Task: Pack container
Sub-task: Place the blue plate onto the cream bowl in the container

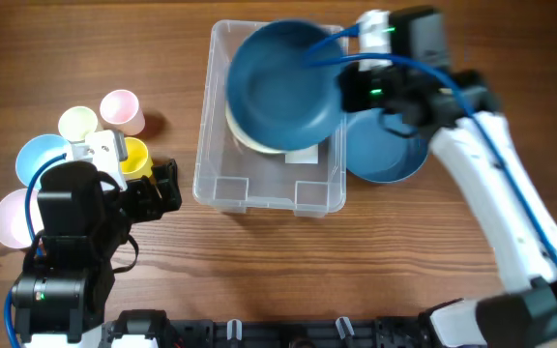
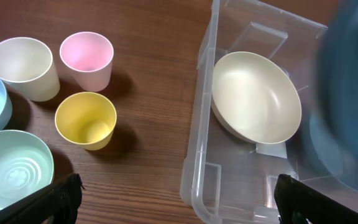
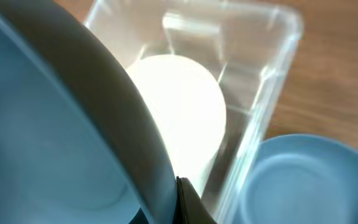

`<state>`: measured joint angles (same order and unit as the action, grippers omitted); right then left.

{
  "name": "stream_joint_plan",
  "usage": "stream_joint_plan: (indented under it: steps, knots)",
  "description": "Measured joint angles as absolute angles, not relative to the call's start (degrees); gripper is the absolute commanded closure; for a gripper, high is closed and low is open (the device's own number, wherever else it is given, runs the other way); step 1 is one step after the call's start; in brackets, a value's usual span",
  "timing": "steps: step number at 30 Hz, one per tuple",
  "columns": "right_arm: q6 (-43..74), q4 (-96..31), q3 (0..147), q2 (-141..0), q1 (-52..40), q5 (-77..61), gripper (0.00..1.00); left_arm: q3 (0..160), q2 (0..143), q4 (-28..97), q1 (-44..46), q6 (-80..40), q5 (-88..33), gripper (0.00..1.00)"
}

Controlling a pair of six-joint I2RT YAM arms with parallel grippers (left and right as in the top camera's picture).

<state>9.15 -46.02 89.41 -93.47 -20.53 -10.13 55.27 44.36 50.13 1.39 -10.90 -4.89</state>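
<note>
My right gripper brings the dark blue bowl down toward the container next, then releases its rim over the cream bowl (image 2: 257,99).
The clear plastic container (image 1: 216,184) stands mid-table with a cream bowl (image 2: 257,99) lying in it. My right gripper (image 1: 348,89) is shut on the rim of a dark blue bowl (image 1: 283,82) and holds it tilted above the container. In the right wrist view the blue bowl (image 3: 48,124) fills the left side, with the cream bowl (image 3: 179,112) and the container (image 3: 272,74) below it. My left gripper (image 2: 176,208) is open and empty, left of the container's near corner (image 2: 197,186).
Another blue bowl (image 1: 387,150) sits right of the container. At the left are a pink cup (image 2: 87,59), a cream cup (image 2: 23,67), a yellow cup (image 2: 86,119), a light blue bowl (image 1: 39,158), a pink bowl (image 1: 10,217) and a pale green bowl (image 2: 11,174).
</note>
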Motion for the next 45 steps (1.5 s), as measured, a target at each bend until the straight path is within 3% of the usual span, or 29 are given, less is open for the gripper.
stream_joint_plan:
  steps: [6,7,8,10,11,20,21,23,28,31,40,43,44,45]
  knots:
    - [15.2,-37.1,89.4,-106.2,-22.1,-6.9,0.96,55.3,44.4,50.2,1.4,-10.9,-4.9,0.00]
    - [17.1,-37.0,89.6,-107.7,-22.0,-6.1,0.93,55.3,44.4,50.2,1.4,-10.9,-4.9,0.00]
    - [19.2,-36.7,90.3,-109.0,-22.0,-5.0,0.82,55.3,44.4,50.2,1.4,-10.9,-4.9,0.00]
    - [21.4,-36.2,91.0,-109.6,-22.0,-4.0,0.77,55.3,44.4,50.2,1.4,-10.9,-4.9,0.00]
    - [21.9,-36.0,91.2,-109.6,-22.0,-3.8,0.56,55.3,44.4,50.4,1.4,-10.9,-4.9,0.00]
    - [24.0,-41.5,92.6,-108.3,-21.6,-1.3,0.41,55.3,44.4,50.7,1.4,-10.9,-4.9,0.00]
    - [24.3,-43.8,93.2,-106.2,-20.8,0.4,0.34,55.3,44.4,50.6,1.4,-10.9,-4.9,0.00]
    - [25.5,-46.7,94.7,-100.0,-17.4,3.3,0.33,55.3,44.4,50.7,1.4,-10.9,-4.9,0.00]
    - [31.2,-61.7,97.7,-88.9,3.4,5.3,0.24,55.3,44.4,50.7,1.4,-10.9,-4.9,0.00]
    - [31.9,-64.1,93.0,-95.5,7.2,4.3,0.24,55.3,44.4,50.7,1.4,-10.9,-4.9,0.00]
    - [28.5,-61.1,83.0,-117.3,7.3,-2.0,0.27,55.3,44.4,50.7,1.4,-10.9,-4.9,0.00]
    - [27.6,-60.6,83.0,-118.6,6.9,-2.9,0.45,55.3,44.4,50.7,1.4,-10.9,-4.9,0.00]
    - [27.3,-60.6,83.0,-118.6,6.7,-3.0,0.63,55.3,44.4,50.7,1.4,-10.9,-4.9,0.00]
    - [27.1,-60.6,83.0,-118.7,6.5,-3.1,0.70,55.3,44.4,50.7,1.4,-10.9,-4.9,0.00]
